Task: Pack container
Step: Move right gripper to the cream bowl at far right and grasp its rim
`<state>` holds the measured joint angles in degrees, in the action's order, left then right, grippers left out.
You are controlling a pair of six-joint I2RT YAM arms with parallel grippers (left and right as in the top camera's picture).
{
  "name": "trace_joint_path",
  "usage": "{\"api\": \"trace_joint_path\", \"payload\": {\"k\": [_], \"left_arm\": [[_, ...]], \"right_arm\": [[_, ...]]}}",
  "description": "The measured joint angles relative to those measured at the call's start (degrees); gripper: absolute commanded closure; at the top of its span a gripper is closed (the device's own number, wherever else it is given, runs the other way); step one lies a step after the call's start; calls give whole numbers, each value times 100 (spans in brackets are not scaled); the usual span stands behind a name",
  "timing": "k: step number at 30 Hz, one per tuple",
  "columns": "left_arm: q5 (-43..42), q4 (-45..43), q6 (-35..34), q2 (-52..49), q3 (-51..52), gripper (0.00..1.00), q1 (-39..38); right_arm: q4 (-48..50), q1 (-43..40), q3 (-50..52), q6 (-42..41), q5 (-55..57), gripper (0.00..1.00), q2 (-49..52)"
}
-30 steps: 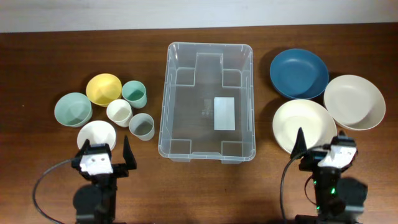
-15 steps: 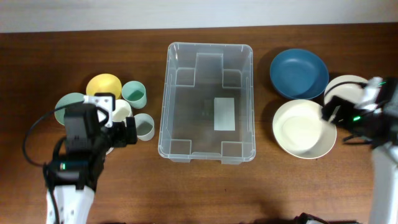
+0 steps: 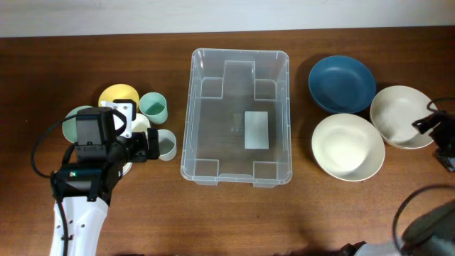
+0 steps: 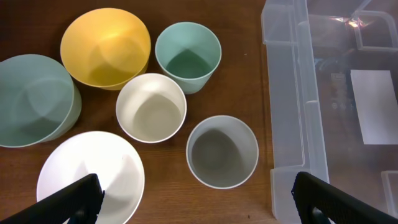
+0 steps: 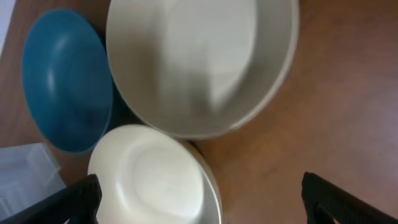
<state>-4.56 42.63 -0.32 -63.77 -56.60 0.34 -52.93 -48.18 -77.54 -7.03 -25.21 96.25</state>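
Observation:
The right gripper comes down onto the nearest cream bowl's rim next, on the rim's side away from the blue bowl, where there's finger room.
The clear container (image 3: 189,107) stands empty in the middle of the table, a white label on its base; its left wall shows in the left wrist view (image 4: 292,93). My left gripper (image 3: 135,151) is open and empty. It hovers over the white bowl (image 4: 87,177) and the grey cup (image 4: 222,151), left of the container. My right gripper (image 3: 435,139) is open and empty at the table's right edge. In the right wrist view (image 5: 202,202) the cream bowl (image 5: 149,177) is just below the beige bowl (image 5: 199,62).
Left of the container are a yellow bowl (image 3: 119,96), a green bowl (image 3: 71,121), a green cup (image 3: 153,107), a cream cup (image 3: 140,122) and the grey cup (image 3: 165,144). On the right are a blue bowl (image 3: 341,83), the cream bowl (image 3: 348,146) and the beige bowl (image 3: 399,115).
Both arms have left the front edge. The left gripper moved forward over the cups and white bowl. The right gripper swung out to the right edge beside the beige bowl.

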Motion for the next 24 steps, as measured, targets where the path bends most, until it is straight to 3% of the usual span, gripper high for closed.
{"api": "trace_joint_path", "payload": {"k": [6, 13, 21, 24], "left_arm": [[2, 2, 2, 0, 0, 1, 0], [2, -33, 2, 0, 0, 1, 0], [4, -66, 2, 0, 0, 1, 0], [4, -129, 2, 0, 0, 1, 0]], "right_arm": [[468, -92, 0, 146, -636, 1, 1067], [787, -302, 0, 149, -726, 0, 1589], [1064, -306, 2, 144, -404, 31, 1753], [1091, -306, 2, -7, -162, 33, 1753]]}}
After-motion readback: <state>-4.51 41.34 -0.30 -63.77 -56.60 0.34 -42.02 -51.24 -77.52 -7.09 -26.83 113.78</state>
